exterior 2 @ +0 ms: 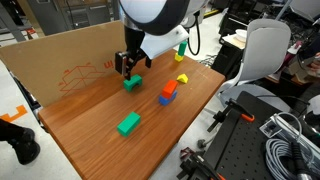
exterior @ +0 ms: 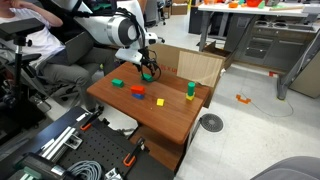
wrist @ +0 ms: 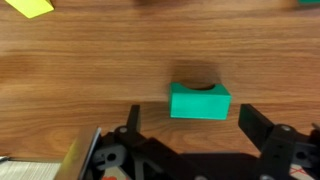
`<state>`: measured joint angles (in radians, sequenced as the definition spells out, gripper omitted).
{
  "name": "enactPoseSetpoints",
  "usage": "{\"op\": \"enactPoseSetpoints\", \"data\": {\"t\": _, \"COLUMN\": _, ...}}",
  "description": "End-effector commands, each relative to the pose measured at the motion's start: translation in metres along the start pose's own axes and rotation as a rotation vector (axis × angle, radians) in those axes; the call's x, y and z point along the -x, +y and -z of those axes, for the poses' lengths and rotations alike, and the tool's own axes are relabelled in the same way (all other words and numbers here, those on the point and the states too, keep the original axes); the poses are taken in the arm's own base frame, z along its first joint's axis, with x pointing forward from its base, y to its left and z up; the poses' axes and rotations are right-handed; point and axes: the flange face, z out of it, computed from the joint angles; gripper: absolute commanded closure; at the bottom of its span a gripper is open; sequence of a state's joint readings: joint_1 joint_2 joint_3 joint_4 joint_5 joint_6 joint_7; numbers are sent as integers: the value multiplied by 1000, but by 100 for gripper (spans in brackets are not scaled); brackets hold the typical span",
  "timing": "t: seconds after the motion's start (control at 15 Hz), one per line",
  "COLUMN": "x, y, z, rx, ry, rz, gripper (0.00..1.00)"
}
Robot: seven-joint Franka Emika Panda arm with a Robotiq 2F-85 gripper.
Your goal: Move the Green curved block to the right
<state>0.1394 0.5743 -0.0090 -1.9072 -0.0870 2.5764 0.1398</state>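
Note:
My gripper needs to go down over the green curved block (wrist: pixel 199 101) next, so that one finger comes beside each of its short ends.
The green curved block (wrist: pixel 199 101) is a low bright green block with a curved notch in its far face. It lies on the wooden table (wrist: pixel 90 70). In an exterior view it sits near the cardboard wall (exterior 2: pixel 132 83). My gripper (wrist: pixel 195 128) is open and hovers just above it, with a finger to each side and nothing held. The gripper also shows in both exterior views (exterior 2: pixel 128 66) (exterior: pixel 148 70); the block is visible beneath it in both of them.
Another low green block (exterior 2: pixel 128 123) (exterior: pixel 117 83) lies nearer the table's edge. A red block on a blue one (exterior 2: pixel 169 90), a yellow block (exterior 2: pixel 182 78) and a taller upright green block (exterior 2: pixel 180 50) (exterior: pixel 190 90) stand nearby. A cardboard wall (exterior 2: pixel 60 60) borders the table.

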Motion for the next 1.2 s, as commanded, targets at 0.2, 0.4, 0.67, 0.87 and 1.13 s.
{"op": "enactPoseSetpoints", "data": {"t": 0.2, "x": -17, "y": -8, "z": -26, "rx": 48, "ry": -66, "rz": 25, "gripper": 0}}
{"op": "enactPoseSetpoints", "data": {"t": 0.4, "x": -21, "y": -14, "z": -28, "rx": 43, "ry": -81, "rz": 32, "gripper": 0}}
{"op": "enactPoseSetpoints", "data": {"t": 0.67, "x": -24, "y": -15, "z": -29, "rx": 48, "ry": -99, "rz": 31, "gripper": 0}}
{"op": "enactPoseSetpoints", "data": {"t": 0.87, "x": -26, "y": -15, "z": -32, "rx": 42, "ry": -109, "rz": 28, "gripper": 0}}
{"op": "enactPoseSetpoints", "data": {"t": 1.13, "x": -26, "y": -18, "z": -43, "rx": 38, "ry": -131, "rz": 23, "gripper": 0}}
